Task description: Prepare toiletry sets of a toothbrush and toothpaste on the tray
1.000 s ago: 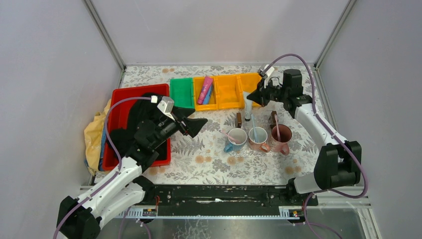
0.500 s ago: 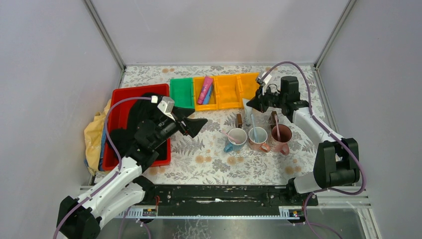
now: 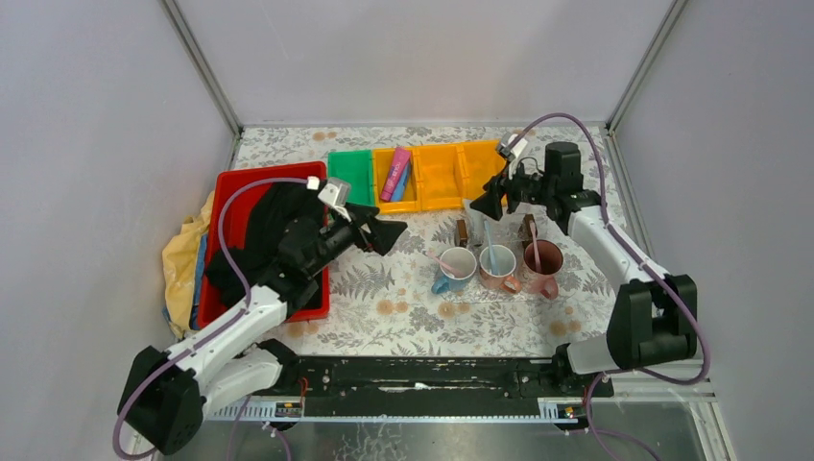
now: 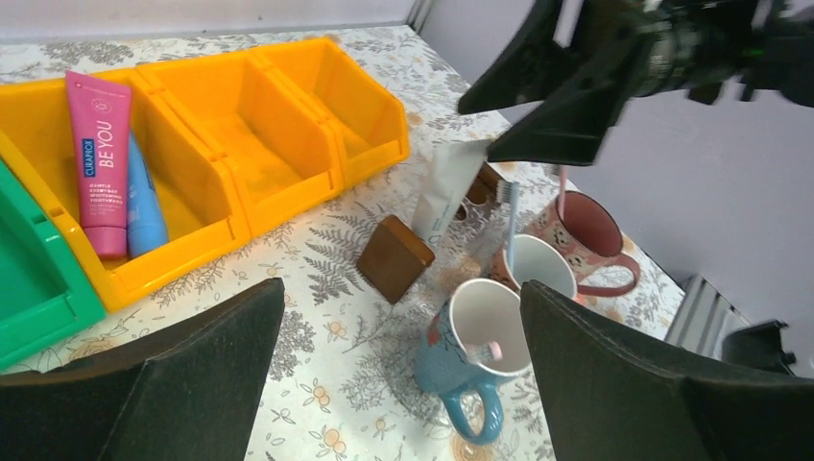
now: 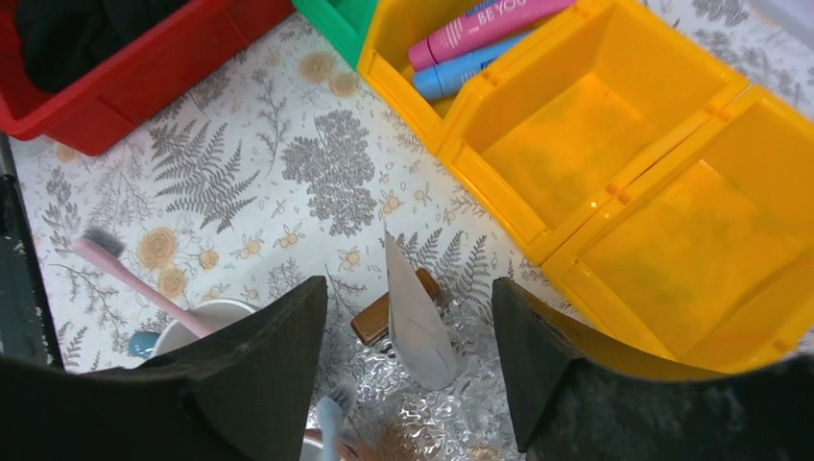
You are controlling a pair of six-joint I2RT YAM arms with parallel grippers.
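Note:
The left gripper reaches outward and down onto the tube's middle [image 3: 395, 174] [image 4: 102, 158] next, since the magenta tube lies outward and below, its flat end above the bin's rim.
A white toothpaste tube [image 5: 418, 322] stands upright on the clear rippled tray [image 5: 461, 408], behind the mugs. My right gripper [image 5: 411, 298] is open around it, and neither finger touches it. A pink toothbrush [image 5: 134, 274] leans in the blue mug [image 4: 475, 341]. A light blue toothbrush [image 4: 509, 226] stands in the pink mug [image 3: 499, 267], and a third brush sits in the maroon mug [image 3: 542, 264]. Magenta [image 4: 99, 163] and blue [image 4: 144, 202] toothpaste tubes lie in a yellow bin [image 3: 395, 178]. My left gripper [image 4: 401, 293] hovers open and empty left of the mugs.
Small brown blocks [image 4: 395, 257] lie beside the white tube. More yellow bins [image 3: 461, 173] and a green one [image 3: 350, 178] line the back. A red bin [image 3: 230, 250] with dark cloth sits at the left, under my left arm.
My right gripper has opened and let go of the white tube, which now stands on the tray. My left arm has moved a little forward and to the right.

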